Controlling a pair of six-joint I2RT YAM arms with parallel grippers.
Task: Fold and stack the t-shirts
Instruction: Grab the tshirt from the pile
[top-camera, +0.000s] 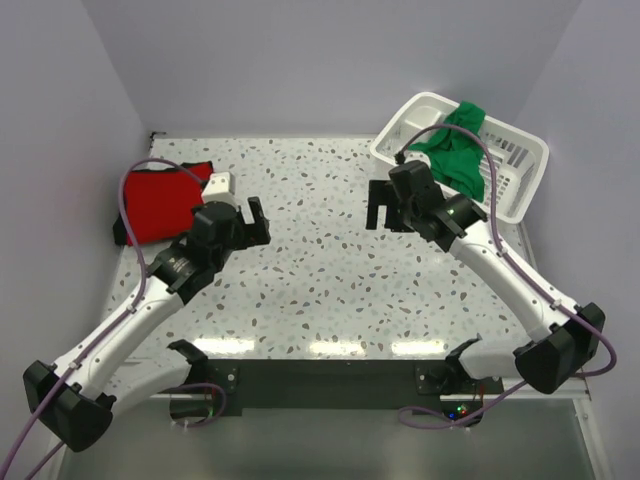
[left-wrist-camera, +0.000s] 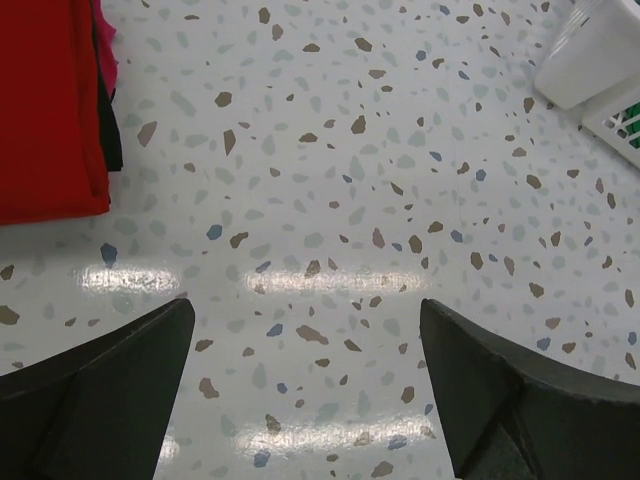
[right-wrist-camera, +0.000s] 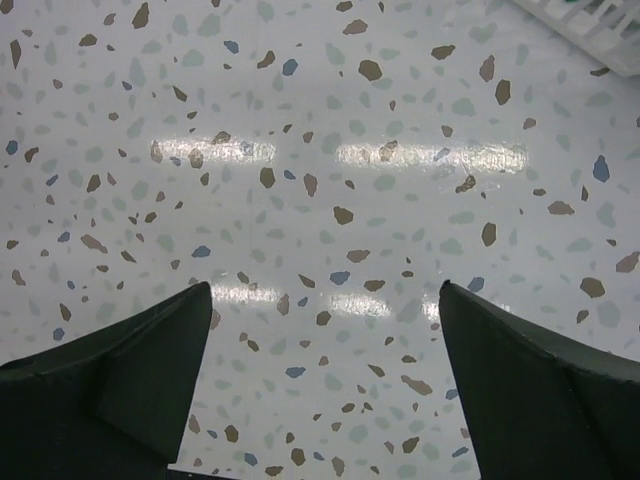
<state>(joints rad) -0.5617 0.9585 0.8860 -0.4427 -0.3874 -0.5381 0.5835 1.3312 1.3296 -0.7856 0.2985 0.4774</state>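
Observation:
I should move over the basket's rim next and then go down onto the green t-shirt's middle, which lies uncovered outward of my right gripper, to its right in the top view.
A folded red t-shirt (top-camera: 160, 200) lies at the table's far left; in the left wrist view its edge (left-wrist-camera: 45, 110) fills the upper left corner. A crumpled green t-shirt (top-camera: 455, 150) hangs over the rim of the white basket (top-camera: 515, 165) at the far right. My left gripper (top-camera: 258, 222) hovers just right of the red shirt, open and empty, its fingertips (left-wrist-camera: 150, 345) spread over bare table. My right gripper (top-camera: 378, 213) hovers left of the basket, open and empty, with its fingertips (right-wrist-camera: 175, 325) wide apart.
The speckled tabletop (top-camera: 320, 260) spans the space between the two arms. A white basket corner (left-wrist-camera: 590, 70) shows at the upper right of the left wrist view. A dark item (left-wrist-camera: 108, 120) peeks out beneath the red shirt's edge. Walls close in on three sides.

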